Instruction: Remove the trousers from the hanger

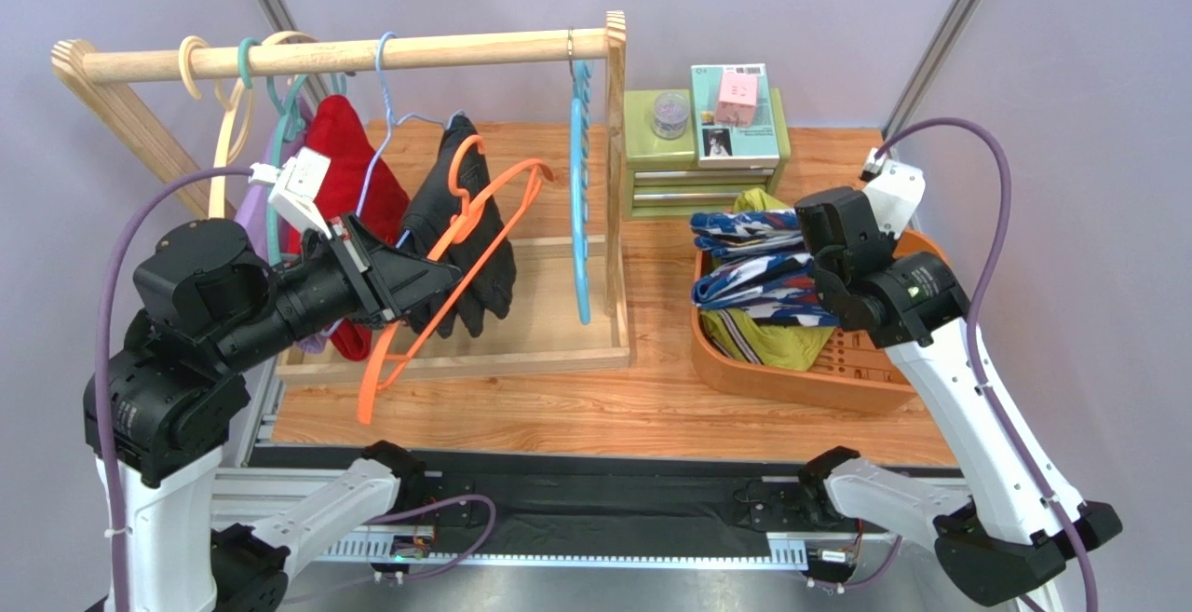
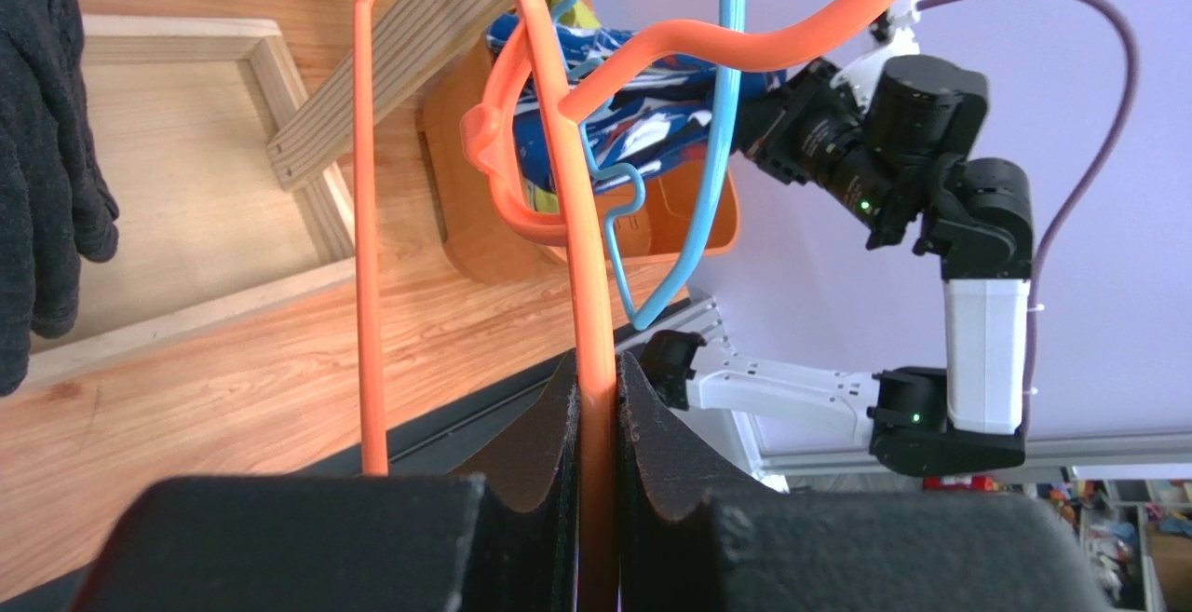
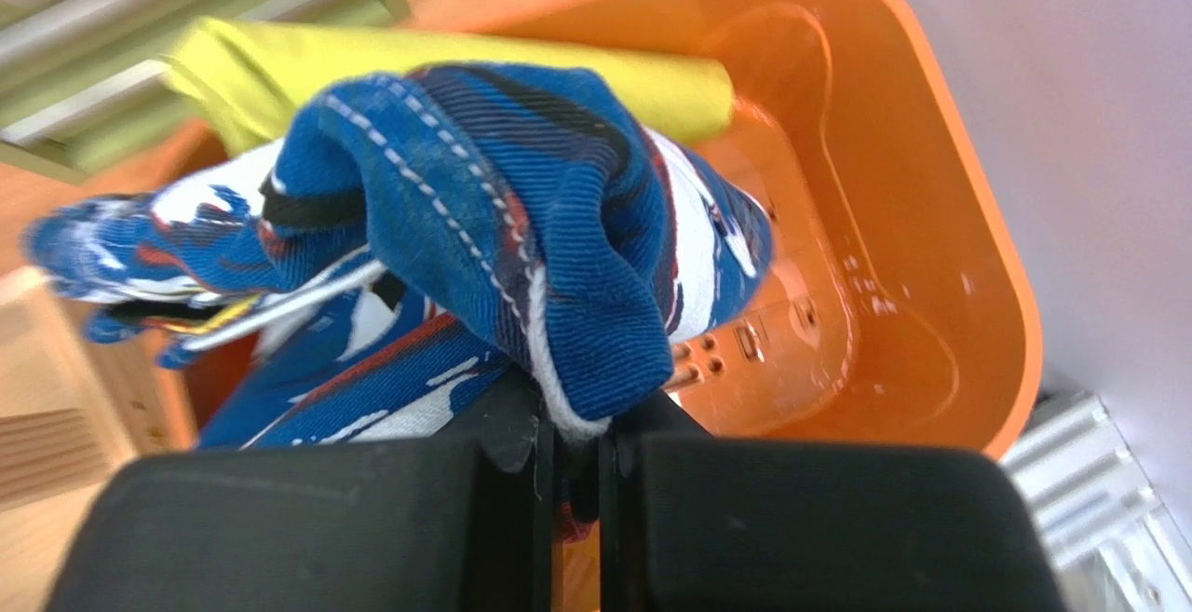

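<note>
The right gripper lowers the navy trousers' fold into the orange basket [image 1: 798, 375] next and releases it, since the basket's open inside lies below the gripper.
The navy blue trousers [image 1: 763, 270] with white and red print lie over the orange basket [image 1: 798, 375] at the right, on top of the yellow-green trousers [image 1: 777, 340]. My right gripper [image 1: 826, 266] is shut on a fold of the navy trousers [image 3: 560, 263] above the basket [image 3: 896, 193]; yellow-green cloth [image 3: 462, 74] shows behind. My left gripper [image 1: 420, 284] is shut on an orange hanger [image 1: 469, 242], bare and tilted in front of the wooden rack [image 1: 350, 56]. The hanger's rod [image 2: 588, 277] runs between the jaws.
A red garment [image 1: 343, 144] and a black garment [image 1: 469, 214] hang on the rack with several bare hangers, a blue one [image 1: 579, 193] at its right end. A green drawer box [image 1: 700, 151] with small items stands behind the basket.
</note>
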Controlling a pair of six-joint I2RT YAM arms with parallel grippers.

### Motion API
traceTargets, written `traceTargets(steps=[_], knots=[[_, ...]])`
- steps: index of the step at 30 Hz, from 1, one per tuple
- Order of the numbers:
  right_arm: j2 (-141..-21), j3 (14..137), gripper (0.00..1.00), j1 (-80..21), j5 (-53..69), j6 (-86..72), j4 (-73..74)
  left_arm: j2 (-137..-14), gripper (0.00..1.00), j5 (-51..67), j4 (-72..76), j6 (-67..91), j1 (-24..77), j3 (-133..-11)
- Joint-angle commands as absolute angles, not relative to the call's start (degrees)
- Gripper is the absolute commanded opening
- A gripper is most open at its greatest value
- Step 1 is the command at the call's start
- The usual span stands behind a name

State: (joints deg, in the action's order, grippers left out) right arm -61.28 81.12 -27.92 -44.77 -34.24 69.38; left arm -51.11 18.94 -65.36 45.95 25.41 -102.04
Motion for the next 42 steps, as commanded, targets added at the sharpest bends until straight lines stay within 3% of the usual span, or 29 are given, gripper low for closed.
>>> traceTargets(steps=[1, 7, 10, 13, 20, 24, 34, 42], knots=[[-59.24, 74.81, 0.00, -25.14, -39.38, -37.44, 67.59, -51.59, 0.00, 18.90, -62.40, 45.70, 25.14, -102.65], [-58.27, 68.65, 0.01, -23.47, -36.83, -38.84, 66.88, -51.68, 0.00, 18.81, -62.31, 45.35, 25.14, -103.01], [-58.10, 69.17, 0.07, -23.38, -34.98, -39.28, 67.85, -51.77, 0.00, 18.90, -62.32, 45.26, 25.14, -103.01], [-58.09, 71.54, 0.22, -23.38, -33.75, -38.85, 70.48, -51.94, 0.00, 19.07, -62.23, 45.26, 25.14, -103.36], [-56.78, 78.56, 0.77, -23.38, -30.33, -38.67, 79.18, -52.29, 0.00, 19.51, -62.14, 45.00, 25.14, -103.71], [-56.08, 82.70, 0.88, -23.38, -27.52, -36.75, 84.53, -52.47, 0.00, 19.60, -62.05, 44.91, 25.14, -103.89], [-53.61, 97.11, 0.90, -23.38, -8.72, -23.31, 82.54, -55.10, 0.00, 17.85, -62.66, 45.09, 25.14, -107.83], [-53.79, 102.83, 0.88, -23.47, 4.48, -26.19, 77.09, -60.64, 0.00, 11.52, -64.60, 43.68, 25.14, -116.45]])
